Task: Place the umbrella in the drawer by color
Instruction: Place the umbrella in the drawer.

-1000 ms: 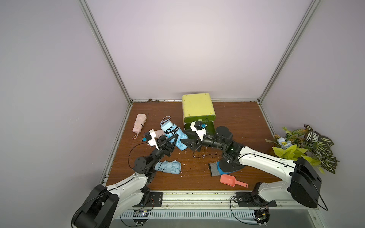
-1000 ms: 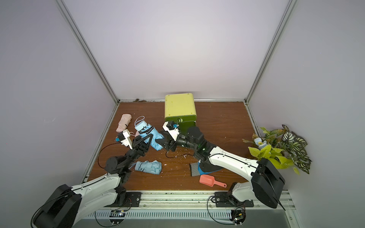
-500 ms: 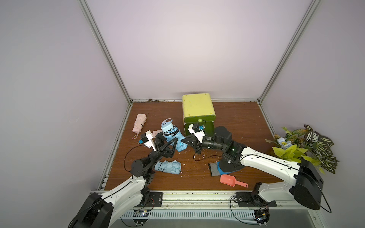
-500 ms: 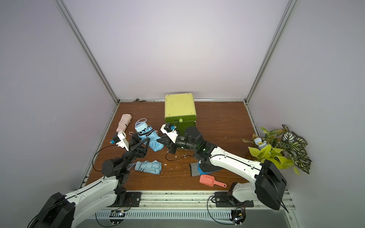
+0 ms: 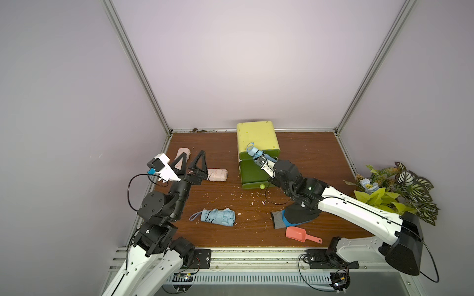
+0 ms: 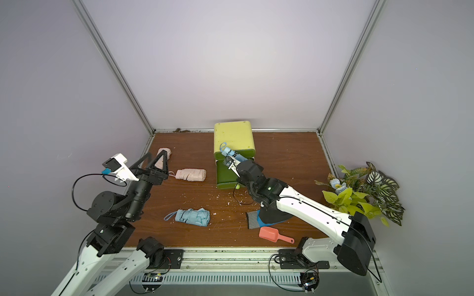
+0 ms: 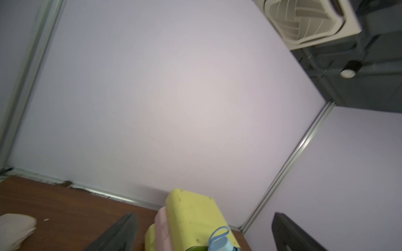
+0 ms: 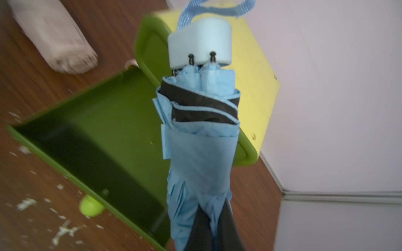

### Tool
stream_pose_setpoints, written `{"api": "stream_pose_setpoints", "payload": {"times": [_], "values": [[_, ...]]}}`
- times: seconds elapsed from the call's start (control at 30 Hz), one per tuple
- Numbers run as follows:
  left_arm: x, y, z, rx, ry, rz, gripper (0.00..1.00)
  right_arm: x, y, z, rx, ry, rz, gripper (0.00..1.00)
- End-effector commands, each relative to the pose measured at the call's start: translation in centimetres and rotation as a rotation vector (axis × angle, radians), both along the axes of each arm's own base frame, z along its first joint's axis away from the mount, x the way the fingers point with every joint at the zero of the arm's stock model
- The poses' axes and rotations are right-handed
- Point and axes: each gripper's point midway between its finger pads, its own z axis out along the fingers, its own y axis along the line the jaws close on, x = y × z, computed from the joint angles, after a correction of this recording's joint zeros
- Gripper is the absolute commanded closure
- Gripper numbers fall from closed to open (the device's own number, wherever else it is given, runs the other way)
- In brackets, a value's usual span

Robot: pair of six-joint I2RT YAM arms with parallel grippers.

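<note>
I need to lower my right gripper next toward the bare bottom of the dark green drawer and let go of the folded blue umbrella (image 5: 255, 153) there, because the drawer is pulled out and has room inside.
My right gripper (image 5: 259, 160) is shut on a folded blue umbrella (image 5: 255, 153), and the wrist view shows the fingers (image 8: 203, 232) clamping its cloth (image 8: 202, 141). The umbrella hangs tilted over the pulled-out dark green drawer (image 5: 252, 175) of the yellow-green cabinet (image 5: 257, 139). The drawer's inside (image 8: 104, 134) looks bare. My left gripper (image 5: 195, 153) stands open and raised at the left, holding nothing. A second blue umbrella (image 5: 218, 217) lies on the table in front. One pink umbrella (image 5: 217, 175) lies beside the left gripper; another pink umbrella (image 5: 183, 155) shows behind its fingers.
A coral scoop (image 5: 298, 234) and a grey-and-blue cloth (image 5: 278, 221) lie under the right arm. A potted plant (image 5: 392, 192) stands inside the right wall. White crumbs (image 5: 246, 198) are scattered in front of the drawer, near its round green knob (image 5: 262, 186).
The left gripper let go of the blue umbrella, opened wide and drew back left and up. The right gripper shut on the umbrella and carried it back over the open drawer.
</note>
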Motion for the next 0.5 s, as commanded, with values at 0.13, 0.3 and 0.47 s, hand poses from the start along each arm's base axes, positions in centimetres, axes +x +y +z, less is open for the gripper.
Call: {"api": "stream_pose_setpoints", "payload": {"times": [0.13, 0.3, 0.47], "values": [[0.9, 0.9, -7.8, 0.242, 0.233, 0.086, 0.0, 0.5, -4.1, 0.3, -0.578, -0.059, -0.112, 1.0], [0.7, 0.8, -7.7, 0.246, 0.222, 0.072, 0.0, -0.3, -3.0, 0.4, -0.632, -0.052, -0.043, 1.0], [0.6, 0.4, -8.0, 0.242, 0.222, 0.052, 0.0, -0.2, -0.4, 0.3, -0.628, -0.089, 0.01, 1.0]]}}
